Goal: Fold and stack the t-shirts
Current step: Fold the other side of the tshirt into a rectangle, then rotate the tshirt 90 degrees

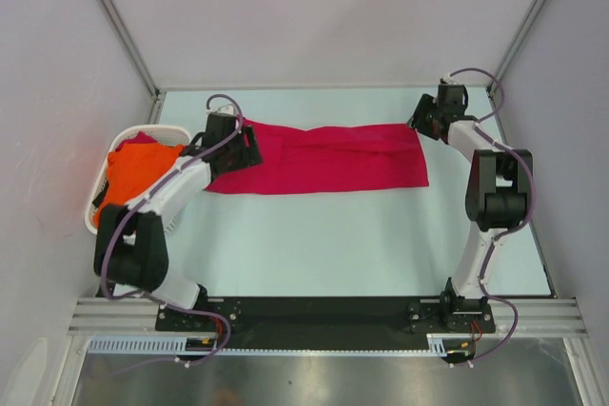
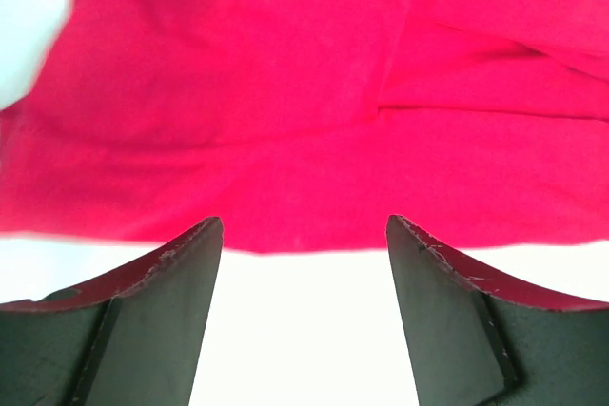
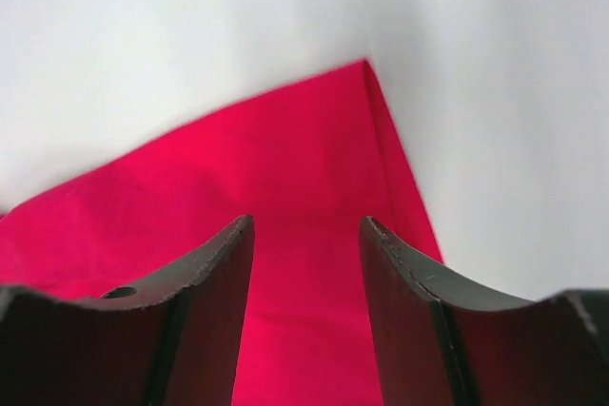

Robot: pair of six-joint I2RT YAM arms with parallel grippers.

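Note:
I will next lower my right gripper outward onto the crimson t-shirt's far corner (image 1: 410,126) (image 3: 358,81) opposite the basket, as it is below and just outward of the gripper's open fingers.
The crimson t-shirt (image 1: 324,157) lies flat as a long folded band across the far half of the table. My left gripper (image 1: 243,146) hovers at its left end, jaws wide open and empty; in the left wrist view the fingertips (image 2: 205,235) reach the cloth's near edge (image 2: 285,92). My right gripper (image 1: 420,123) is at the band's far right corner, open with nothing gripped. The right wrist view shows the red cloth (image 3: 285,159) lying beneath and between the fingers (image 3: 306,221). The orange t-shirt (image 1: 138,168) sits bunched in the basket.
A white oval plastic basket (image 1: 94,219) stands at the left edge of the table, beside the left arm. Walls enclose the table on the left, far and right sides. The arm bases sit on a black rail at the near edge.

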